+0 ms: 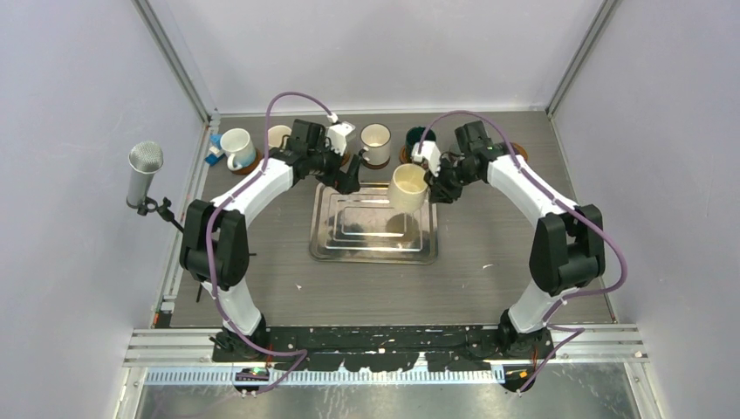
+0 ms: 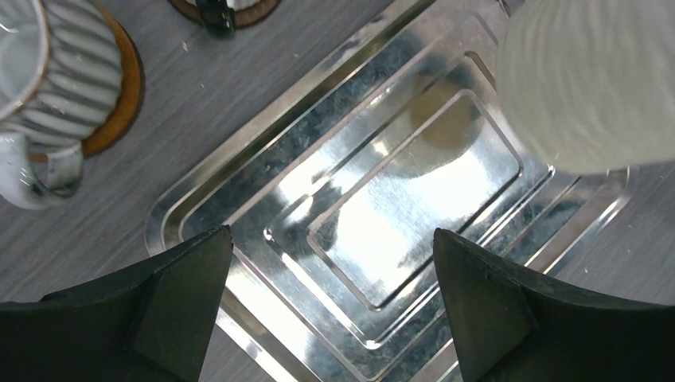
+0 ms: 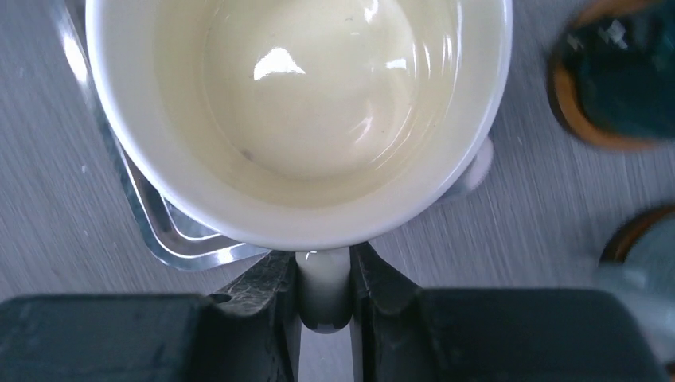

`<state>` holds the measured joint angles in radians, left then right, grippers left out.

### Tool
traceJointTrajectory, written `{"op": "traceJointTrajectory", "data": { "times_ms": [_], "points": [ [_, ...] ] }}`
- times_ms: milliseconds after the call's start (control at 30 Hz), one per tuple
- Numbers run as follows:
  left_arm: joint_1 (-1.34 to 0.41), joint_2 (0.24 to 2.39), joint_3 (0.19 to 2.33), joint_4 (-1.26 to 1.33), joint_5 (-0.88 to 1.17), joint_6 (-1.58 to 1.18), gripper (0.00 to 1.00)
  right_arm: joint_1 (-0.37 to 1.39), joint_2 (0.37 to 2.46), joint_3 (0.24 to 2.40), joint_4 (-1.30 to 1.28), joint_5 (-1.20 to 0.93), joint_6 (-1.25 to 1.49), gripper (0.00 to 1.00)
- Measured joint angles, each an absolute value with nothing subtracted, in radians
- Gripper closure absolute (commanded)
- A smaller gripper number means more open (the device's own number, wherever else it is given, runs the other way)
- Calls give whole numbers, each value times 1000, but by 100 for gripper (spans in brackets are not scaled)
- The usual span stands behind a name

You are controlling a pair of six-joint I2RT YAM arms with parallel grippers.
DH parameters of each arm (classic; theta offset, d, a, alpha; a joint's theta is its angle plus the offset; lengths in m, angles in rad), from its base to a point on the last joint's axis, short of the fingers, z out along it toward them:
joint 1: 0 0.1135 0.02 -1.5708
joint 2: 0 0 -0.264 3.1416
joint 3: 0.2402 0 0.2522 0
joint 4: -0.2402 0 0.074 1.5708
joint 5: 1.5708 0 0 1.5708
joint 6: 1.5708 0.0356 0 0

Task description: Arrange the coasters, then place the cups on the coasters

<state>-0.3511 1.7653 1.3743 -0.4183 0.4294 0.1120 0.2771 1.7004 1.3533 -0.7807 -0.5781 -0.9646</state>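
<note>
I should swing the cream cup (image 1: 408, 188) to the bare coaster, to the right of my right gripper and slightly higher in the top view, then lower and release it.
My right gripper (image 3: 324, 267) is shut on the handle of a cream cup (image 3: 302, 103), holding it lifted over the back right corner of the steel tray (image 1: 373, 253). In the top view this cup (image 1: 408, 188) hangs beside the right gripper (image 1: 434, 185). My left gripper (image 2: 333, 243) is open over the tray's back left part, with nothing between its fingers. A ribbed grey cup (image 2: 48, 79) stands on an orange-brown coaster (image 2: 127, 87) to its left. Along the back, a white cup (image 1: 236, 147), another white cup (image 1: 376, 142) and a dark teal cup (image 1: 419, 138) stand on coasters.
A microphone (image 1: 144, 175) on a stand sits at the left edge. Grey walls close in the table at the back and sides. A further coaster (image 1: 519, 150) shows behind the right arm. A grey-blue cup (image 3: 645, 263) on a coaster blurs at the right wrist view's right edge.
</note>
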Motion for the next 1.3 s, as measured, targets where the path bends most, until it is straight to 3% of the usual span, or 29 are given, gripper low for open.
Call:
{"op": "traceJointTrajectory", "data": {
  "times_ms": [300,533,800,1300],
  "points": [
    [-351,1763,1336,-301,402,152,0,113,1651,1368,-539,-391,-353,100],
    [-351,1763,1337,-271,366,165,0,-50,1691,1517,-466,-139,-65,100],
    [-351,1763,1338,-271,331,165,0,-149,1821,1609,-472,96,104,100],
    [-337,1767,1390,-311,242,94,0,-158,2023,1657,-497,177,177,100]
  ]
}}
